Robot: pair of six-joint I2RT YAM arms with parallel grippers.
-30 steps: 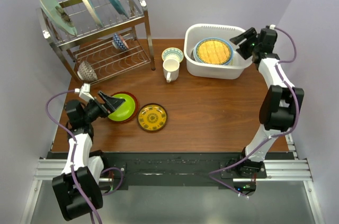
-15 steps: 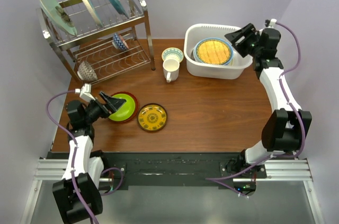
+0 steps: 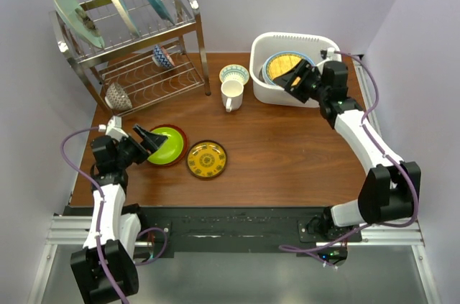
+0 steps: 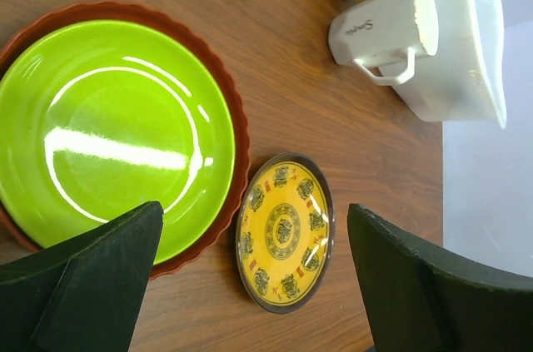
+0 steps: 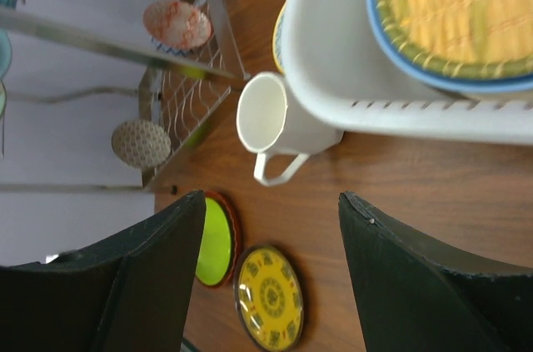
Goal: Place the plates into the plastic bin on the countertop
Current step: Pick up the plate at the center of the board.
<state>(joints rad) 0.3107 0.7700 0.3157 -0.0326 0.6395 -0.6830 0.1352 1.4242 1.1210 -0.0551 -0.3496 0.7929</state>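
My right gripper will next lower back and left in the top view onto the yellow patterned plate's rim facing the bin, as bare tabletop borders it.
The white plastic bin [image 3: 287,92] stands at the back right of the countertop [image 3: 287,153]. It holds a stack topped by the yellow woven plate [image 3: 284,67] over a blue-rimmed plate [image 5: 391,32]. The lime green plate [image 3: 167,144] lies on the red-orange plate [image 3: 182,152] at the left, the yellow patterned plate [image 3: 207,159] beside them. My left gripper [image 3: 147,140] is open and empty, over the green plate's left edge. My right gripper [image 3: 295,80] is open and empty, above the bin's near rim, pointing left. The plates are in view.
A metal wire dish rack [image 3: 136,45] at the back left holds plates on edge and small bowls. A white mug [image 3: 231,94] and a small patterned bowl [image 3: 234,74] stand between rack and bin. The bin, mug and bowl show in the left wrist view [image 4: 387,32].
My right arm has swung left from beside the bin's right rim to over its near rim. The left arm has stayed put.
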